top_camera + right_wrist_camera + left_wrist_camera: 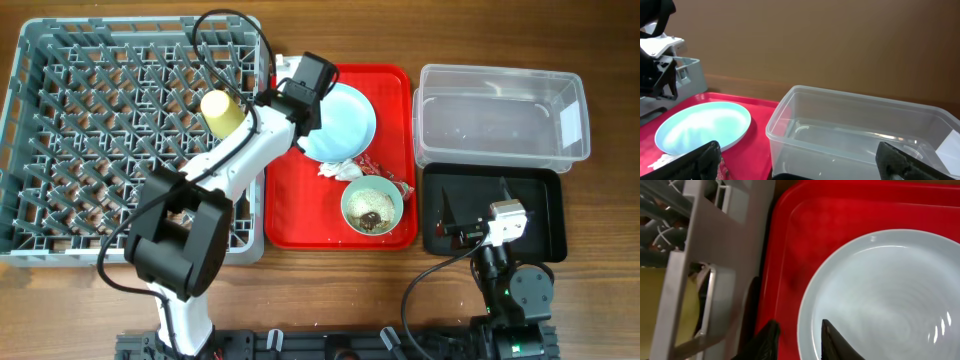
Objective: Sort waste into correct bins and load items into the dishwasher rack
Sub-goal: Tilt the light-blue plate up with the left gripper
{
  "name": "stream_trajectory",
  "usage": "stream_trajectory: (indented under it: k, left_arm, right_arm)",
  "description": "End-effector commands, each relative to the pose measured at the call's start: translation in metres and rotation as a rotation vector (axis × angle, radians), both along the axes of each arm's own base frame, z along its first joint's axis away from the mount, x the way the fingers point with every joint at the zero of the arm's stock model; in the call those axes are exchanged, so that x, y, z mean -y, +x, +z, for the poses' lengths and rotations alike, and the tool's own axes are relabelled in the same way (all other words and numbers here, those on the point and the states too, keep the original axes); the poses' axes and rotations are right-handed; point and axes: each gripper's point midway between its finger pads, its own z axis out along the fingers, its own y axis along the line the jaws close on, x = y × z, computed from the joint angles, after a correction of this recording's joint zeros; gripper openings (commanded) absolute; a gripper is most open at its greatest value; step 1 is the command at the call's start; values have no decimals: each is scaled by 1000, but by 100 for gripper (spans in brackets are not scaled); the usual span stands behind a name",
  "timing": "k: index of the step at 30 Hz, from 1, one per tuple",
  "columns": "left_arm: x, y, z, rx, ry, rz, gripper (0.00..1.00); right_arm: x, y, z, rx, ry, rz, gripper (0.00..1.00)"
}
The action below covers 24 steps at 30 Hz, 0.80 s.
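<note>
The plate's rim by the rack lies below the left gripper's fingers, which already stand apart on either side of it, so the left gripper should move down onto the rim next.
The light blue plate (347, 118) (880, 295) lies on the red tray (300, 225). My left gripper (300, 100) (800, 340) is narrowly open astride the plate's left rim, one finger over the plate and the other over the tray. A yellow cup (222, 110) (660, 305) sits in the grey dishwasher rack (30, 150). A crumpled tissue (338, 168), a red wrapper (388, 177) and a pale bowl (348, 205) of food scraps lie on the tray near the plate. My right gripper (472, 205) (802, 162) hangs wide open over the black tray (545, 215), holding nothing.
The clear tub (500, 150) (855, 135) stands behind the black tray, right of the red tray. The rack's wall (705, 240) rises right beside the red tray's left edge (785, 235). The left arm reaches across the rack's right side.
</note>
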Motion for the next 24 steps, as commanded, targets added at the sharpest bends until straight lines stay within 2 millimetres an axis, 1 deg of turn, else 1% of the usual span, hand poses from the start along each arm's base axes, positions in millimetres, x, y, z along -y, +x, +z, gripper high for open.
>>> stream_trajectory:
  k: [1,4,6,9,12,21,24]
  left_arm:
    - [-14,7,-5,-2,35,13,24]
    - [-10,7,-9,-20,-6,-1,24]
    - [-7,6,-15,-35,-17,-9,26]
    - [-7,6,-27,-55,-7,-8,27]
    - [-8,4,-39,-78,4,-9,25]
    - [-7,4,-42,-84,5,-9,23]
    - [-3,2,-44,-94,-16,-21,23]
  right_arm:
    - [0,0,0,4,-5,4,100]
    - [0,0,0,4,-5,4,100]
    - [0,0,0,4,-5,4,100]
    - [0,0,0,4,-5,4,100]
    - [0,0,0,4,-5,4,100]
    - [0,0,0,4,-5,4,100]
    - [0,0,0,4,-5,4,100]
